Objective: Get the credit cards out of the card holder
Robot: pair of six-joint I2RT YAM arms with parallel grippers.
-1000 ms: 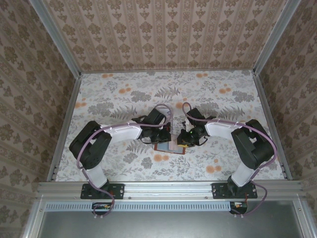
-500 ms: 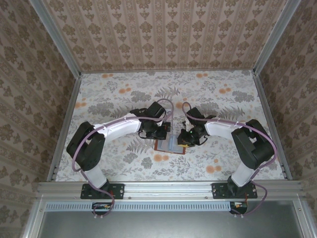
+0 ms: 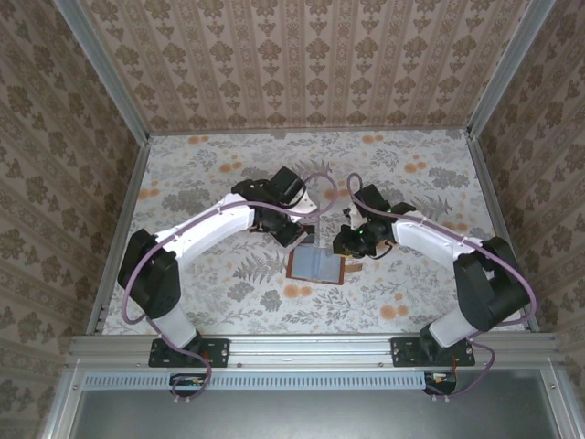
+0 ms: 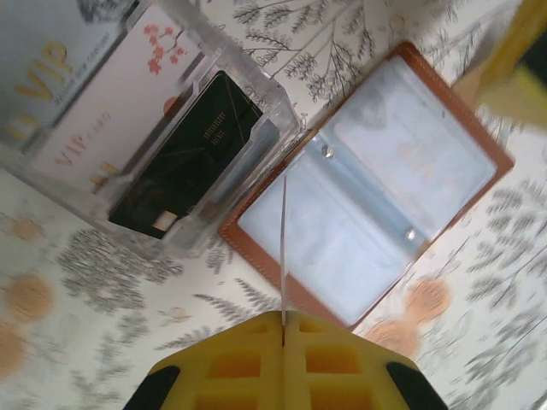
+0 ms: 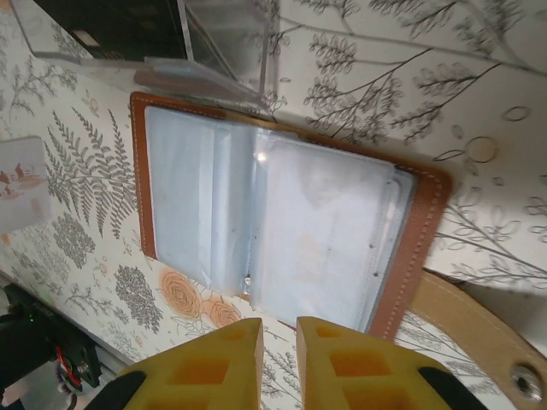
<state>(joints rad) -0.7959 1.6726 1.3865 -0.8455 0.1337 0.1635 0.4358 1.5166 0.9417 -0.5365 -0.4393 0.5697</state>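
The left gripper will next move outward and then down over the clear tray's far slots, turn the edge-on card and release it, because VIP cards are already lying there.
The card holder (image 3: 315, 265) lies open on the floral table, reddish-brown with grey pockets (image 4: 385, 188) (image 5: 282, 222), and its strap tab (image 5: 470, 320) sticks out at one side. My left gripper (image 4: 283, 320) (image 3: 304, 233) hovers above its far left corner, shut on a thin pale credit card (image 4: 282, 239) seen edge-on. A dark card (image 4: 192, 158) and a pink VIP card (image 4: 111, 111) lie in the clear tray (image 4: 282, 120). My right gripper (image 5: 279, 329) (image 3: 350, 245) hangs over the holder's right side, its fingers a narrow gap apart with nothing between them.
The clear tray (image 5: 226, 43) sits right against the holder's far edge. A pale flowered card (image 5: 17, 184) shows at the left edge of the right wrist view. Patterned walls with metal rails (image 3: 119, 238) enclose the table.
Both arms have swung up and away from the holder toward the far side, uncovering it in the top view. The left gripper stays shut; the right gripper's gap is unchanged.
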